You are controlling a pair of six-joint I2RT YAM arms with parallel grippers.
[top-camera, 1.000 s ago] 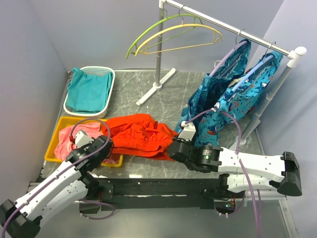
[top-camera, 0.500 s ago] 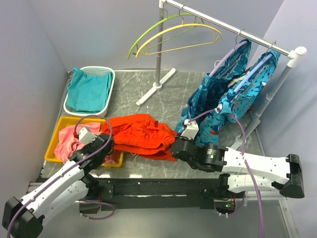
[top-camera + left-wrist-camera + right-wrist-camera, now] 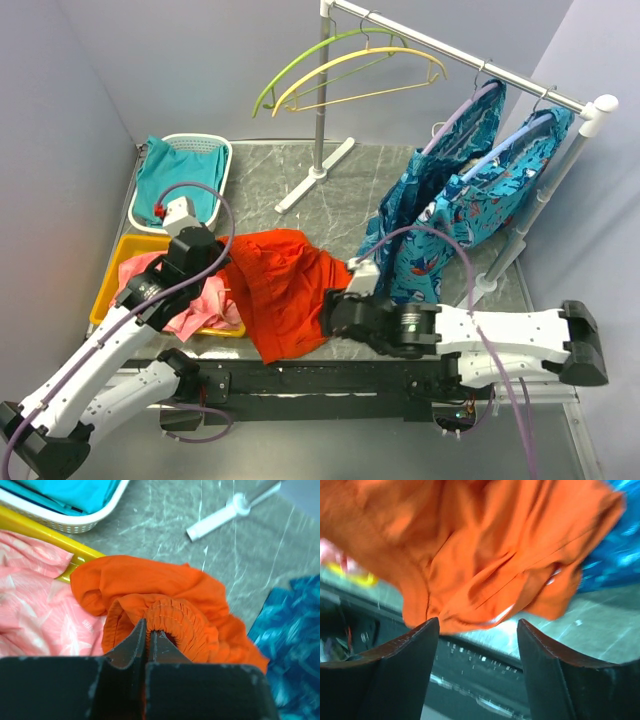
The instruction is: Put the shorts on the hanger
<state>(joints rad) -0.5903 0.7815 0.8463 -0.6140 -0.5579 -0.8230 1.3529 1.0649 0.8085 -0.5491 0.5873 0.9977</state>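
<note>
The shorts' loose near corner hangs back and to the left in the top view, so the right gripper needs to bring its fingers that way onto it.
The red-orange shorts [image 3: 285, 295] hang lifted over the table's front left, their lower edge drooping toward the near edge. My left gripper [image 3: 218, 265] is shut on them, and in the left wrist view its jaws [image 3: 149, 626] pinch the gathered elastic waistband of the shorts [image 3: 170, 592]. At the shorts' right edge my right gripper [image 3: 333, 308] is open. The right wrist view shows the gripper [image 3: 477, 625] just below the hanging shorts [image 3: 485, 545], with nothing between the fingers. The yellow hanger [image 3: 350, 66] hangs on the rail at the back, away from both grippers.
A lime-green hanger [image 3: 300, 62] hangs beside the yellow one. Teal patterned garments [image 3: 470, 195] hang on the rack at right, close to my right arm. A white basket [image 3: 222, 160] with teal cloth and a yellow tray [image 3: 128, 245] with pink cloth [image 3: 205, 310] sit at left. The rack's foot [image 3: 315, 175] stands mid-table.
My left gripper closed on the shorts' waistband and rose toward the back. My right gripper opened, let go of the shorts and shifted left. The shorts now drape toward the front edge.
</note>
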